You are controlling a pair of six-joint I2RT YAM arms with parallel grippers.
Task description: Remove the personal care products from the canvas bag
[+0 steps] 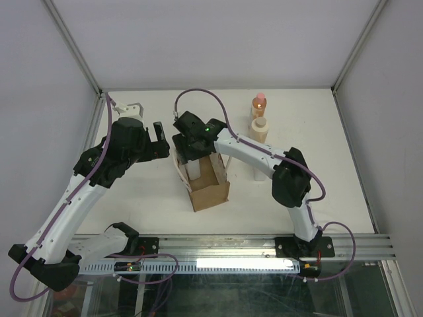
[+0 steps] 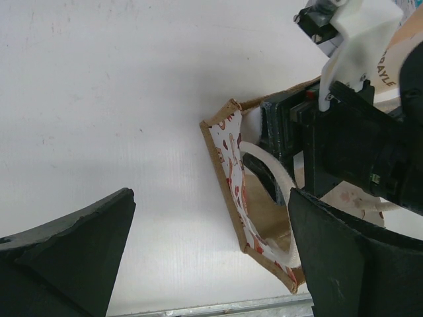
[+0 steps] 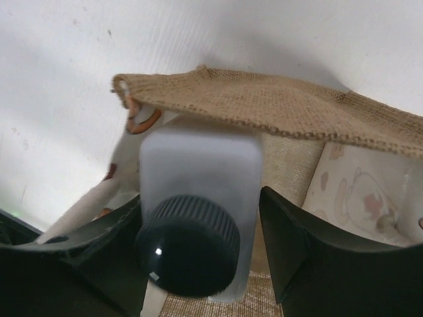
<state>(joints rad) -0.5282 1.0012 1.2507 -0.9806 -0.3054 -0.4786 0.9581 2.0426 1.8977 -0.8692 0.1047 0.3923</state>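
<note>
I will lift my right gripper from the bag (image 1: 210,188) and lower it to let go beside the white bottle-like shape (image 1: 263,189), because that shape is to its right in the top view.
The canvas bag (image 1: 210,188) stands open at the table's middle. My right gripper (image 1: 193,148) reaches into its far end. In the right wrist view the gripper (image 3: 198,198) is shut on a white rectangular bottle (image 3: 198,165) with a dark grey cap, inside the bag's burlap rim (image 3: 277,105). My left gripper (image 1: 162,140) is open and empty just left of the bag. In the left wrist view its fingers (image 2: 211,198) straddle the bag's near corner (image 2: 231,165). The orange bottle (image 1: 259,105) and the cream bottle (image 1: 260,127) stand on the table at the back right.
A white bottle-like shape (image 1: 259,172) stands right of the bag, its top hidden by my right arm. White enclosure walls surround the table. A metal rail (image 1: 218,246) runs along the near edge.
</note>
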